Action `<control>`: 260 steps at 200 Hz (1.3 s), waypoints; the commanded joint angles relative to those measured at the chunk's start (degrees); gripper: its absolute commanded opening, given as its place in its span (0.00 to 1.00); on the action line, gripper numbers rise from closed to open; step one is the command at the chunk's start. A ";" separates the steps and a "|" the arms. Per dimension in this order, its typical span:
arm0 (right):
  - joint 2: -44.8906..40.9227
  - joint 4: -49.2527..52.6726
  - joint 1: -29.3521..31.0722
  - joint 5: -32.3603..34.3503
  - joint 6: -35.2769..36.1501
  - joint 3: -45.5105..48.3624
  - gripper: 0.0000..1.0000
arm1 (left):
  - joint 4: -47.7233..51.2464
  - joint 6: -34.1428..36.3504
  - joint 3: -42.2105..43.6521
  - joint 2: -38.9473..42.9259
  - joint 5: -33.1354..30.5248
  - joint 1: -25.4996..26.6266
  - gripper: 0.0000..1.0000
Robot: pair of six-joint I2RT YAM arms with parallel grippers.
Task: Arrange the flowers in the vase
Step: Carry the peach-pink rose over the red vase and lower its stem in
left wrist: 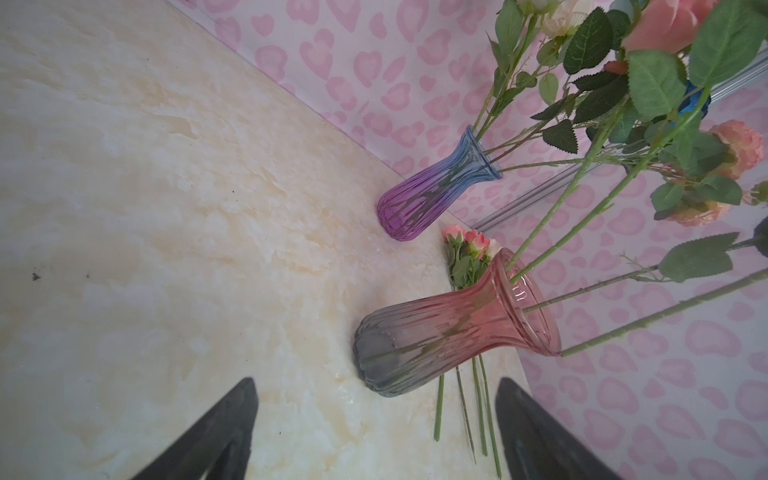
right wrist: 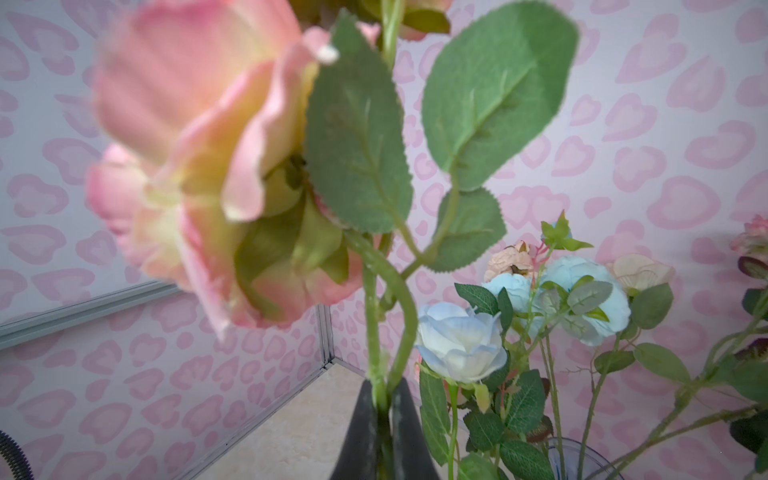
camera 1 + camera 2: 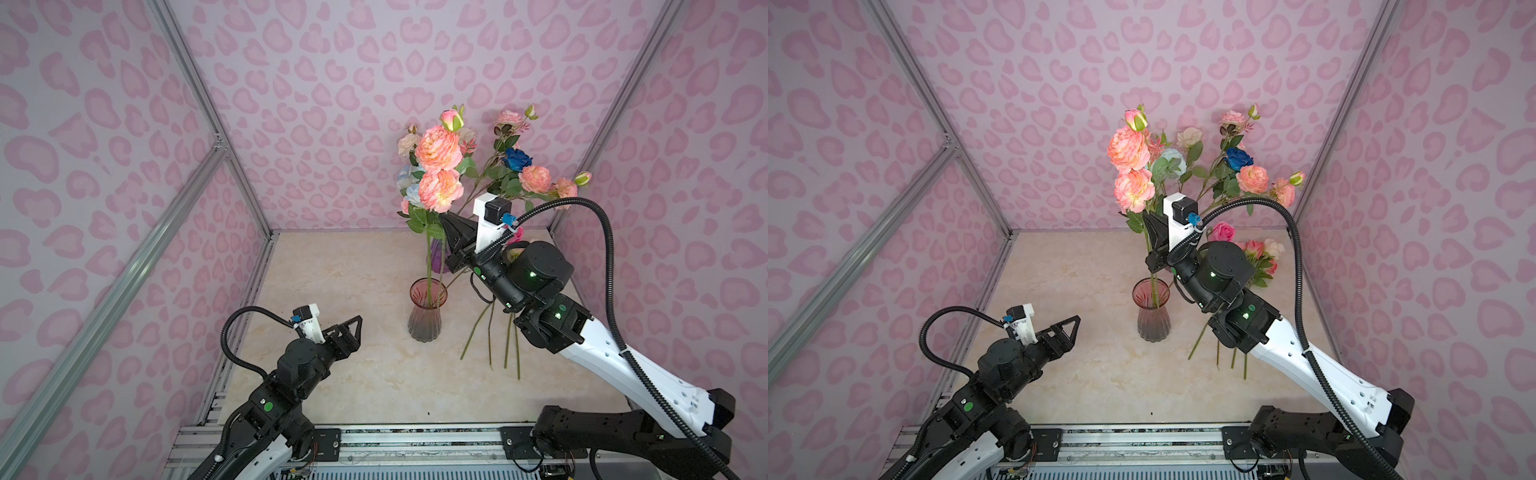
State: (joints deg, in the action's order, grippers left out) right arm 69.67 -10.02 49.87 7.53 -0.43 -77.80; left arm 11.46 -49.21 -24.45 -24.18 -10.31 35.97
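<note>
I should lower the green stem in my right gripper to the vase's pink opening (image 3: 429, 291) below its fingers and release it there next.
A ribbed glass vase (image 3: 428, 309) (image 3: 1151, 311) (image 1: 457, 332), pink at the flared mouth and grey at the base, stands upright mid-table. My right gripper (image 3: 444, 218) (image 3: 1147, 217) (image 2: 384, 384) is above it, shut on the green stem of a flower with big peach-pink ruffled blooms (image 3: 438, 147) (image 3: 1128, 149) (image 2: 199, 145). That stem runs down into the vase mouth. More flowers lie on the table to the vase's right, stems (image 3: 490, 340) (image 3: 1225, 353) (image 1: 478, 407) pointing forward, partly hidden under the right arm. My left gripper (image 3: 358, 320) (image 3: 1077, 319) (image 1: 375, 380) hovers open and empty, left of the vase.
A purple-and-blue glass vase (image 3: 436, 253) (image 1: 432, 187) stands behind the pink one. It holds pale blue blooms (image 2: 461, 347), a deep blue rose (image 3: 517, 159) (image 3: 1239, 158) and pink blooms. Pink-patterned walls with aluminium posts (image 3: 232, 137) close in three sides.
</note>
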 commanded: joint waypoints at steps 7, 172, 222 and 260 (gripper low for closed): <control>3.10 -5.93 -0.06 0.76 3.42 -0.75 0.00 | -2.64 1.30 -0.61 0.02 -0.19 -0.02 0.91; 5.22 -1.18 -0.14 -2.33 -4.06 17.59 0.10 | -3.73 4.50 -0.45 -2.16 -1.95 -0.02 0.92; 3.46 0.40 0.20 -2.21 -4.59 19.16 0.29 | -4.33 4.23 -0.56 -2.92 -1.97 -0.07 0.92; 0.60 2.60 1.50 -1.22 -4.19 20.06 0.31 | -4.97 4.21 -0.70 -4.24 -1.64 -0.05 0.92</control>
State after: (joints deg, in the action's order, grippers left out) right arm 71.81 -8.67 50.43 5.02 -4.95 -58.37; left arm 9.06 -44.95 -24.64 -27.83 -11.99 35.97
